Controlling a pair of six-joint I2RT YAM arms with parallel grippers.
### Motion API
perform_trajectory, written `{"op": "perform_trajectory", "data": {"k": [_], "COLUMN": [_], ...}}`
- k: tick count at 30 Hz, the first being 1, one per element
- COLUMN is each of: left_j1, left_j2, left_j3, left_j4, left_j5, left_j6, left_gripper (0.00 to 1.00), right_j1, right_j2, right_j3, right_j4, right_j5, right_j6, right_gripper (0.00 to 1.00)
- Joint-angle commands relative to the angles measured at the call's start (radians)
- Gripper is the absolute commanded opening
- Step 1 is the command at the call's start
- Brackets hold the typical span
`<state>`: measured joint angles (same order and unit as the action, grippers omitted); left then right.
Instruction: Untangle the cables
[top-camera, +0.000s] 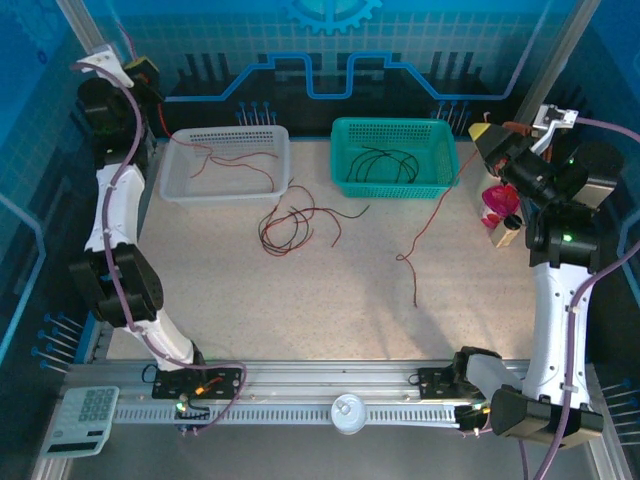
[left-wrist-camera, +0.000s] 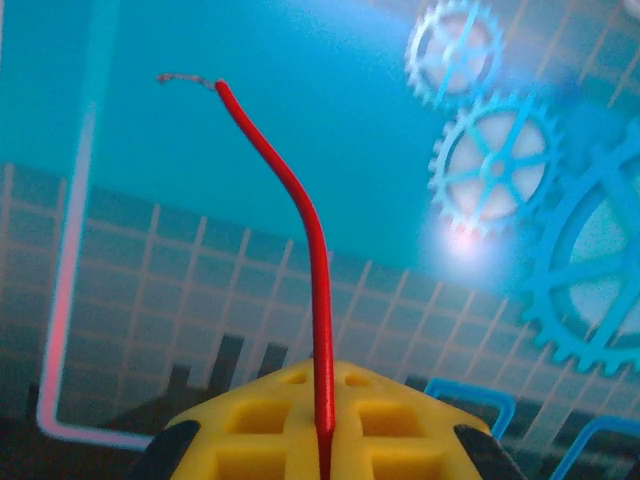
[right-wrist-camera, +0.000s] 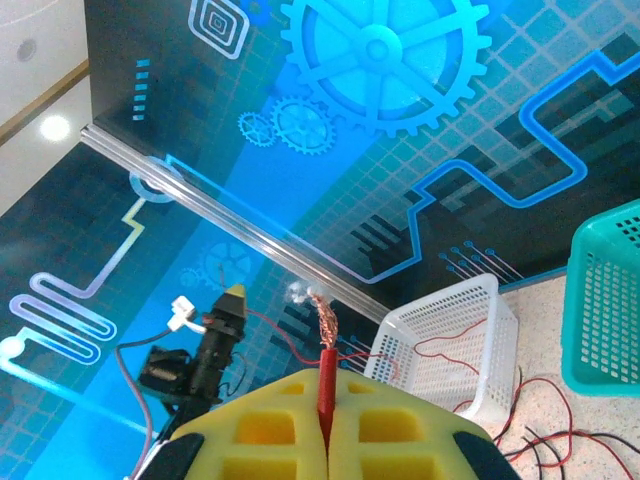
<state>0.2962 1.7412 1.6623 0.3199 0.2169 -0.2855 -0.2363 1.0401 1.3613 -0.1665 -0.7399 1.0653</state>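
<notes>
The raised end of the left gripper's red cable goes down into the white basket next, fingers tipping toward the basket's bottom. It is released there, because that cable already trails in there.
My left gripper (top-camera: 148, 80) is raised at the far left, shut on a red cable (left-wrist-camera: 312, 240) that stands up between its yellow pads (left-wrist-camera: 260, 420). That cable trails down into the white basket (top-camera: 180, 190). At the far right my right gripper (top-camera: 482, 132) is shut on another red cable (top-camera: 432, 215). This one hangs down to the table, and its bare copper end (right-wrist-camera: 325, 320) pokes out above the pads. A tangle of red and black cables (top-camera: 290, 225) lies on the table in front of the baskets. Black cables (top-camera: 385, 162) lie in the teal basket (top-camera: 440, 185).
A pink object (top-camera: 498, 205) stands at the table's right edge beside the right arm. A calculator (top-camera: 85, 420) and a white round lid (top-camera: 350, 412) rest on the near rail. The right wrist view takes in the white basket (right-wrist-camera: 450, 340) and the teal basket (right-wrist-camera: 610, 300).
</notes>
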Motion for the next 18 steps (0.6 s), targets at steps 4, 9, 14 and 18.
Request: {"op": "perform_trajectory", "data": {"k": [4, 9, 14, 18], "left_j1": [-0.016, -0.064, -0.147, -0.208], "left_j2": [0.029, 0.027, 0.045, 0.1], "left_j3": [-0.094, -0.141, -0.165, -0.104], "left_j4": [0.01, -0.048, -0.087, -0.182], "left_j5": [0.066, 0.066, 0.021, -0.055], "left_j6": [0.069, 0.09, 0.108, 0.128], "left_gripper": [0.0, 0.0, 0.0, 0.0], "right_j1": [0.03, 0.035, 0.053, 0.06], "right_j2": [-0.017, -0.026, -0.031, -0.039], "right_j3": [-0.028, -0.043, -0.053, -0.048], "right_j4": [-0.005, 0.002, 0.009, -0.005], "right_j5": [0.005, 0.007, 0.016, 0.02], "right_j6": [-0.025, -0.022, -0.021, -0.028], "right_gripper": [0.0, 0.0, 0.0, 0.0]}}
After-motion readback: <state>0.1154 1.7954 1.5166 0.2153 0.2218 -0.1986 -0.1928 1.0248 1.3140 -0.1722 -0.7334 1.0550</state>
